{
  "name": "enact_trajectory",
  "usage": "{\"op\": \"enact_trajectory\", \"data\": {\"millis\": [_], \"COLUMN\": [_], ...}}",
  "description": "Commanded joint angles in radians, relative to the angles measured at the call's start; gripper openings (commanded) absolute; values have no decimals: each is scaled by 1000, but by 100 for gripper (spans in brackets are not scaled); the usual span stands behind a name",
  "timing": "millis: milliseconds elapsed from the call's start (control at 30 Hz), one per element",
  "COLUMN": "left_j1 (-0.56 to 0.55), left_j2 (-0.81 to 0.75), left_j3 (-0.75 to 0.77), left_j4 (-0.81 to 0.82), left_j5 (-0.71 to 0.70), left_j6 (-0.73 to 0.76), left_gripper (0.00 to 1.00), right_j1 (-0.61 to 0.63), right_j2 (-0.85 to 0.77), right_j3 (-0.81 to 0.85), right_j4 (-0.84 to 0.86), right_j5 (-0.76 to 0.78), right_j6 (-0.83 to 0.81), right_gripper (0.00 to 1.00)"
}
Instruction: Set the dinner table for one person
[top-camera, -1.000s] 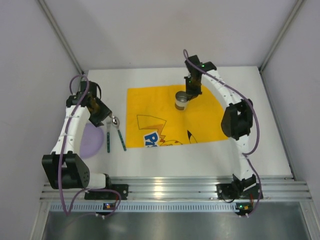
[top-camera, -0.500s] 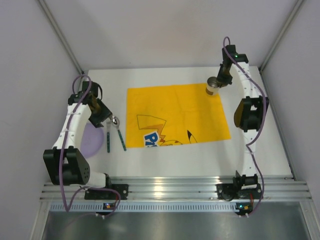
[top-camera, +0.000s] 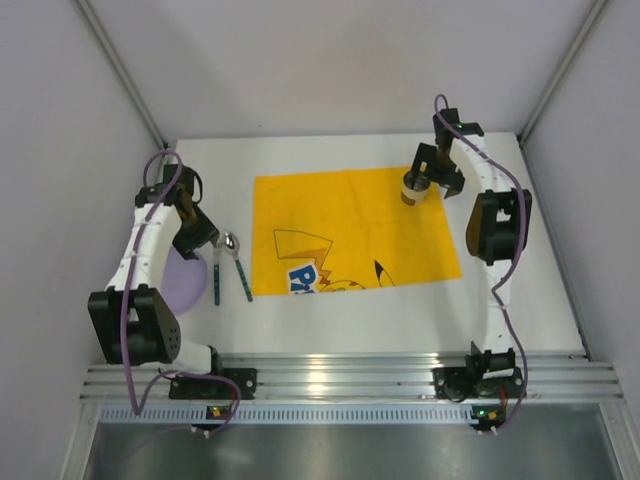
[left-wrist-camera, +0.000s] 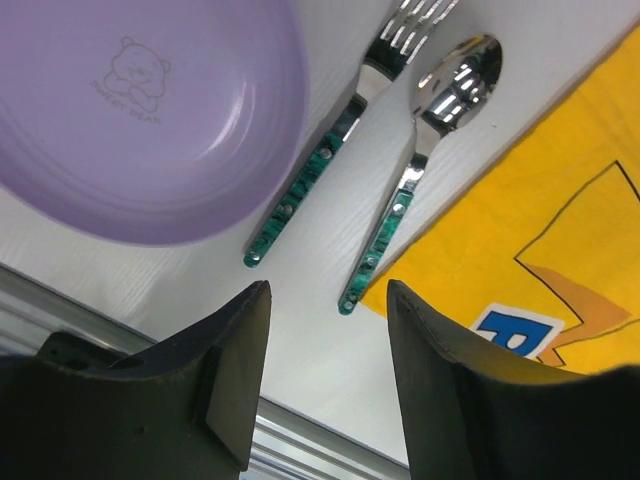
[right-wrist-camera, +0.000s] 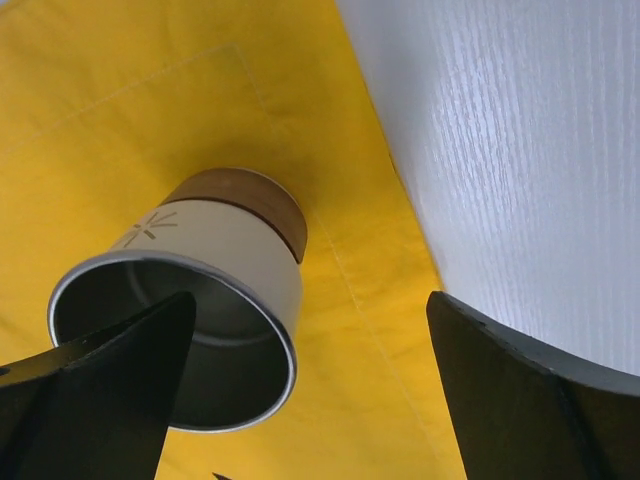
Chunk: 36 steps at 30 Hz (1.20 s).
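I will lower my left gripper next onto the rim of the purple plate beside the fork, with one finger on each side of the rim, because that rim is below.
A yellow cartoon mat lies in the middle of the white dinner table. At the mat's far right corner stands an upright cream cup with a brown base. My right gripper is open around it, the left finger over the cup's mouth and the right finger well clear. Left of the mat lie a green-handled fork and spoon, and a purple plate. My left gripper hovers over them, open and empty.
An aluminium rail runs along the near edge of the table, where both arm bases sit. Grey walls close in the left, back and right sides. My left arm covers part of the purple plate in the top view.
My right gripper carried the cup from the mat's middle back to its far right corner, set it down and opened. The left arm has barely moved.
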Motion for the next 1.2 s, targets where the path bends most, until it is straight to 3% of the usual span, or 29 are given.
{"op": "enact_trajectory", "data": {"millis": [0, 167, 433, 567, 867, 1000, 1167], "left_j1": [29, 38, 40, 41, 40, 47, 63], "left_j2": [36, 111, 230, 290, 382, 415, 453], "left_j3": [35, 38, 5, 17, -8, -26, -32], "left_j4": [-30, -7, 123, 131, 161, 178, 194], "left_j5": [-65, -119, -72, -116, -141, -139, -125], "left_j6": [36, 58, 67, 73, 82, 84, 96], "left_gripper": [56, 53, 47, 45, 43, 26, 17], "right_j1": [3, -3, -3, -3, -28, -31, -31], "right_j2": [-149, -404, -735, -808, -897, -900, -878], "right_j3": [-27, -185, -607, -747, -879, -887, -870], "right_j4": [31, 29, 90, 103, 104, 104, 97], "right_j5": [9, -22, -102, -103, -85, -96, -99], "right_j6": [-16, -1, -17, -39, -83, -85, -93], "right_gripper": [100, 100, 100, 100, 100, 100, 100]}}
